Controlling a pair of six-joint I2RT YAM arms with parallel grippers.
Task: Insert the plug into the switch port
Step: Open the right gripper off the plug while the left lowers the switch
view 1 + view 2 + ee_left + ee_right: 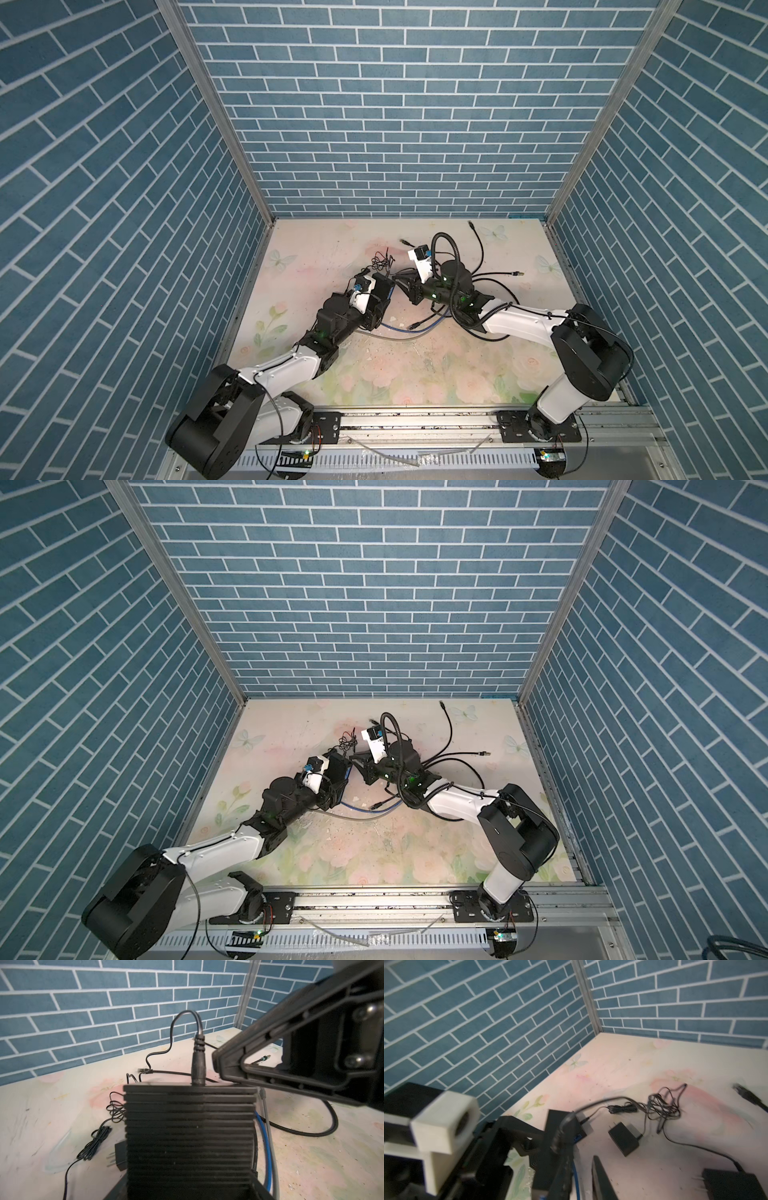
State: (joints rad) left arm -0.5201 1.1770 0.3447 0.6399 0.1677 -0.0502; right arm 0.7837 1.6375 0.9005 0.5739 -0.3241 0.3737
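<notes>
The bare tabletop by the blue cable (393,314) is below my left gripper, so next I should tilt the gripper downward, lower the switch and release it there.
The switch (189,1136), a black ribbed box, is clamped between the jaws of my left gripper (188,1188) just above the table, and shows in both top views (383,286) (338,766). The plug (198,1064), a black barrel connector on a thin cable, sits in the switch's far edge. My right gripper (218,1059) hovers just beside the plug without touching it. In the right wrist view its jaws (580,1159) stand apart with only table and a blue cable between them, and the plug (559,1134) is a blur ahead of one finger.
Near the switch are a black power adapter (624,1138) with a tangled thin cord (662,1105), a second adapter (735,1186), and blue (267,1147) and grey cables. Black network cables (490,257) sprawl behind the right arm. Brick-patterned walls enclose three sides.
</notes>
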